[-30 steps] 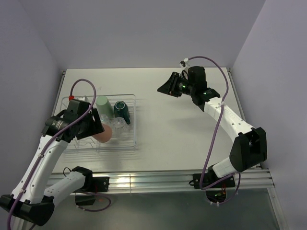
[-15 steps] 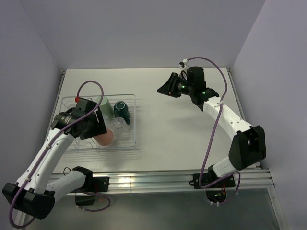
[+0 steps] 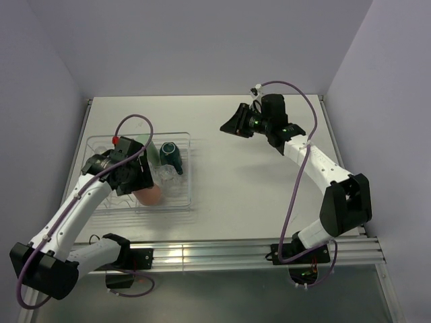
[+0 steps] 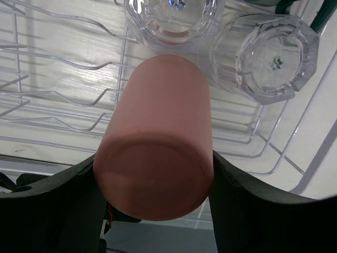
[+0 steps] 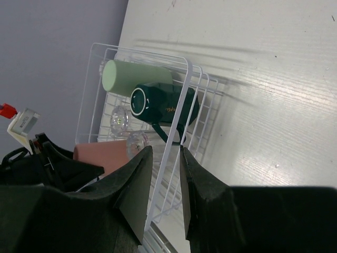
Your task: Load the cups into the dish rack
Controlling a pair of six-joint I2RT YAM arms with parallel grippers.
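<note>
The wires beside the clear glasses are still free, so the left gripper next needs to lower and release the salmon-pink tumbler (image 3: pixel 151 195) in the near part of the rack.
My left gripper (image 3: pixel 137 182) (image 4: pixel 155 184) is shut on the salmon-pink tumbler (image 3: pixel 151 195) (image 4: pixel 160 153), gripping it near its base and holding it tilted over the near part of the dish rack (image 3: pixel 189 176) (image 4: pixel 47 95). Two clear glasses (image 4: pixel 174 21) (image 4: pixel 274 58) stand upside down in the rack just beyond it. The pale green tumbler (image 3: pixel 145 149) (image 5: pixel 137 76) and dark teal mug (image 3: pixel 170 155) (image 5: pixel 163 105) lie in the far row. My right gripper (image 3: pixel 229 125) (image 5: pixel 166 158) hovers above the table right of the rack, slightly open and holding nothing.
The rack's left half (image 4: pixel 52 63) shows bare wire prongs. White tabletop (image 3: pixel 256 182) stretches right of the rack. A metal rail (image 3: pixel 222 252) runs along the near edge, and walls close in the left, back and right.
The left arm has moved down, lowering the pink tumbler over the rack's near side beside the glasses. The right arm has barely shifted.
</note>
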